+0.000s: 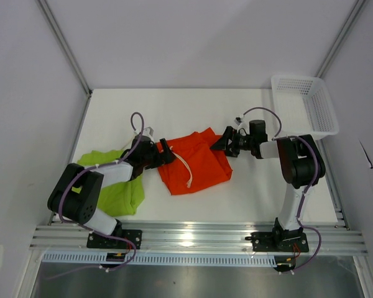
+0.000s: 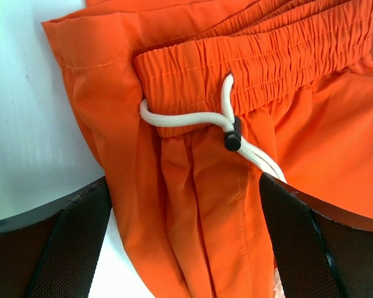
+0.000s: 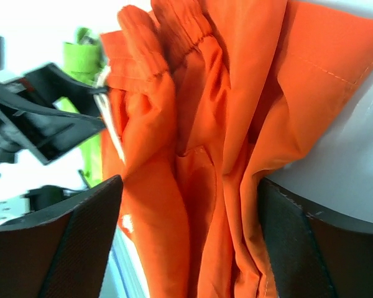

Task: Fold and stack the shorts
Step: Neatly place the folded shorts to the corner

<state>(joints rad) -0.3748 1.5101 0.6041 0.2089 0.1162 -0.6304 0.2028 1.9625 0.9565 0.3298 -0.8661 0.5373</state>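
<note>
The thin orange fold (image 1: 207, 151) (image 3: 235, 186) lies to the left of my right gripper in the top view, so I will move that way, fingers astride the fold's top, and close.
The orange-red shorts (image 1: 196, 162) lie bunched in the middle of the white table, waistband toward the far side, with a pale drawstring (image 2: 193, 118) and dark toggle (image 2: 233, 139) showing. My left gripper (image 1: 168, 152) is at their left edge, jaws open, with orange fabric lying loose between its fingers (image 2: 74, 242). At the shorts' upper right corner my right gripper (image 1: 221, 141) is open too, and rumpled orange cloth (image 3: 205, 186) fills the gap between its pads (image 3: 81, 248). The lime green shorts (image 1: 118, 186) lie crumpled at the near left, partly under the left arm.
A white mesh basket (image 1: 304, 105) stands at the far right corner. Grey enclosure walls surround the table (image 1: 174, 112), and an aluminium rail (image 1: 199, 236) runs along its near edge, by the arm bases.
</note>
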